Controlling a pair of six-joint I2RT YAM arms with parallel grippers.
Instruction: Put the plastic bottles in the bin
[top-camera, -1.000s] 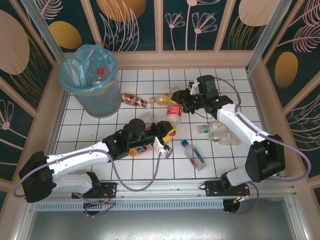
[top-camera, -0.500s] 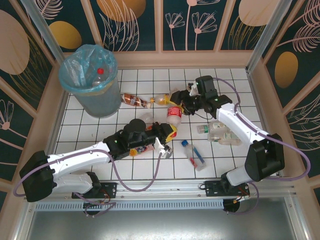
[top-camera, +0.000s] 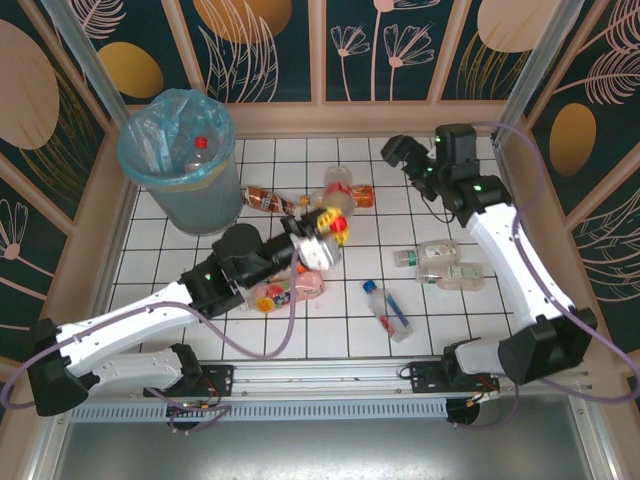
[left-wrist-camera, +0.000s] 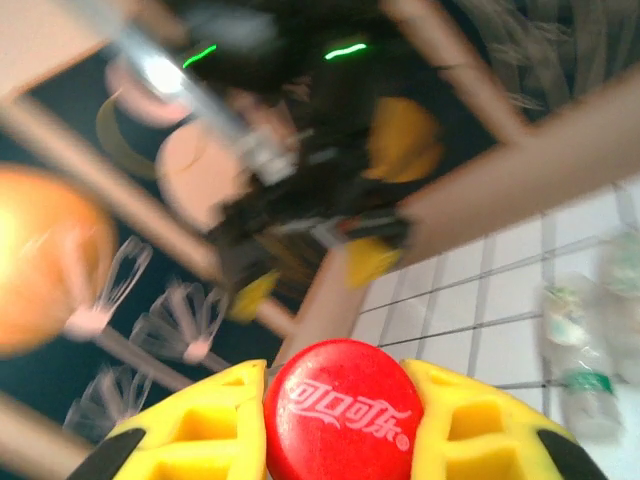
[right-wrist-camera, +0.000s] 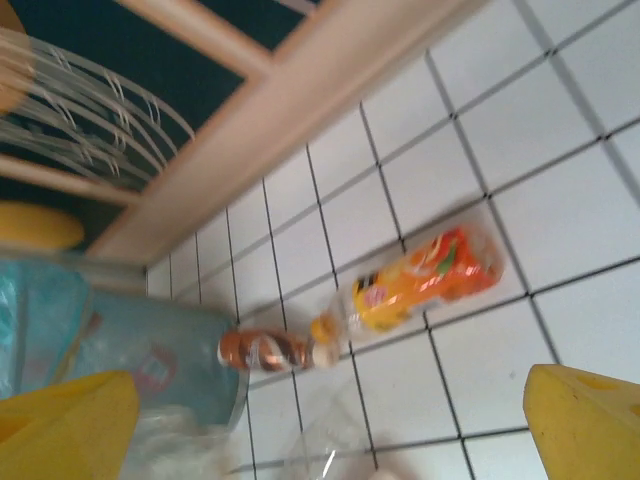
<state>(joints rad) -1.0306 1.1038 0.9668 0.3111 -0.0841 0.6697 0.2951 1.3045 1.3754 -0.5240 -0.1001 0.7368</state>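
Observation:
My left gripper should carry the clear bottle's red cap outward over the bin's opening (top-camera: 177, 138) next and release it, because the bin stands outward, beyond the brown bottle.
My left gripper (top-camera: 330, 222) is shut on the red cap of a clear plastic bottle (top-camera: 337, 190), held above the floor mid-table. In the left wrist view that cap (left-wrist-camera: 343, 412) sits pinched between both yellow fingers (left-wrist-camera: 190, 425). My right gripper (top-camera: 400, 151) hangs wide open and empty at the back right, its fingertips (right-wrist-camera: 585, 420) far apart. The grey bin (top-camera: 205, 205) with its blue liner stands at the back left, a red-capped bottle (top-camera: 200, 143) inside. An orange-label bottle (top-camera: 361, 196) (right-wrist-camera: 425, 278) and a brown one (top-camera: 266, 200) (right-wrist-camera: 262, 350) lie between the bin and the right gripper.
More bottles lie on the white tiled floor: a pink-label one (top-camera: 290, 292) under the left arm, a blue-label one (top-camera: 388, 308) near the front, and two clear green-label ones (top-camera: 440, 265) at the right. Wooden walls enclose the floor.
The right gripper opened, let go of the red-capped bottle and drew back to the rear right. The left gripper closed on the cap and carried the bottle up and toward the back.

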